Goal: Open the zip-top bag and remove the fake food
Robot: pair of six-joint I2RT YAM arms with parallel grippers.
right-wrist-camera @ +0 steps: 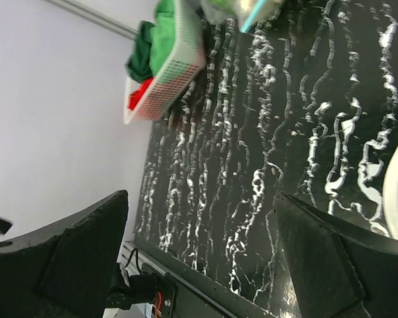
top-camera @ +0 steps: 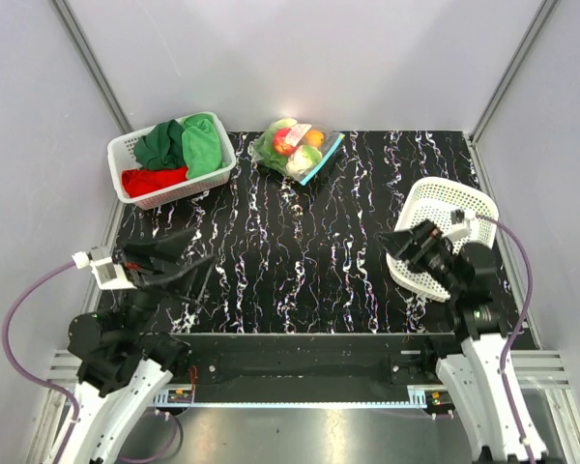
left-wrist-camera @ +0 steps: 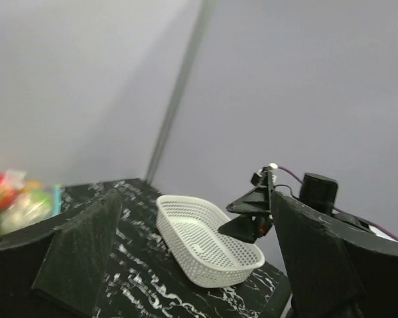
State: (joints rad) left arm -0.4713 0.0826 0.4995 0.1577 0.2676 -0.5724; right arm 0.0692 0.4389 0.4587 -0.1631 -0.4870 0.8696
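Note:
My right gripper reaches outward next, toward the bag, and down onto the teal strip, well short of its far end (top-camera: pixel 339 139), since the strip runs along the bag's edge, beside the food.
The clear zip-top bag (top-camera: pixel 296 150) lies at the back middle of the black marbled table, its teal strip toward the right. Inside it show the fake food (top-camera: pixel 290 143): a red piece, an orange, green leafy pieces and a pale piece. The bag's edge also shows at the left of the left wrist view (left-wrist-camera: pixel 16 202) and at the top of the right wrist view (right-wrist-camera: pixel 249 10). My left gripper (top-camera: pixel 201 259) is open and empty near the front left, far from the bag. My right gripper (top-camera: pixel 389 242) is open and empty at the right, beside the empty basket.
A white mesh basket (top-camera: pixel 135 147) with green and red cloths stands at the back left. An empty white mesh basket (top-camera: pixel 464 208) lies at the right under my right arm; it also shows in the left wrist view (left-wrist-camera: pixel 205 242). Grey walls enclose the table.

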